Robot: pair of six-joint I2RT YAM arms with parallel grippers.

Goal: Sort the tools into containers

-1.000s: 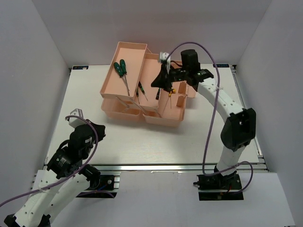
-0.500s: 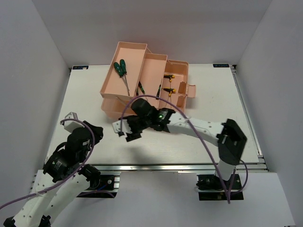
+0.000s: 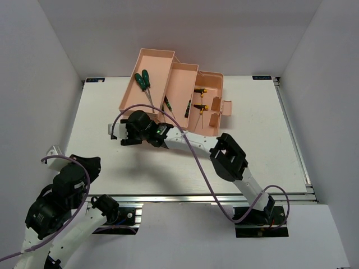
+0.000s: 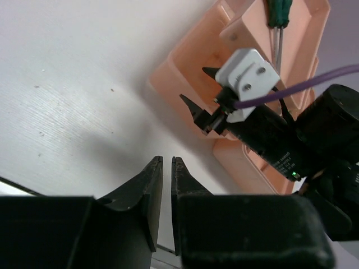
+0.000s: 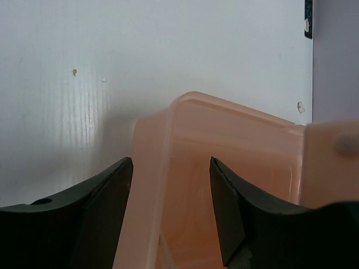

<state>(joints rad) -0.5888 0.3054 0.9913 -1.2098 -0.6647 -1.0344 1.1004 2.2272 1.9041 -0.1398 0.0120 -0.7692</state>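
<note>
The pink toolbox's side (image 5: pixel 161 193) is still below the open fingers of my right gripper, so they need to go lower before they close on it from both sides at once.
The salmon-pink toolbox (image 3: pixel 185 73) stands open at the table's far middle. Two dark green screwdrivers (image 3: pixel 143 82) lie in its left tray, and both also show in the left wrist view (image 4: pixel 279 14). Slim black-green screwdrivers (image 3: pixel 167 105) lie in the middle part. Yellow-black T-handled screwdrivers (image 3: pixel 199 98) lie in the right compartment. My right gripper (image 3: pixel 123 133) reaches across to the box's front-left corner. It is open and empty (image 5: pixel 171 165), its jaws still above the pink tray wall (image 5: pixel 151 185). My left gripper (image 3: pixel 92 162) is at the near left, shut and empty (image 4: pixel 166 159).
The right arm (image 3: pixel 224 154) lies stretched across the table in front of the toolbox, its purple cable (image 3: pixel 196 162) looping over it. White table (image 3: pixel 101 112) lies left of the box. White walls enclose the table on three sides.
My right arm swung from above the box's right compartment down and across to its front-left corner. My left arm drew back toward the near left.
</note>
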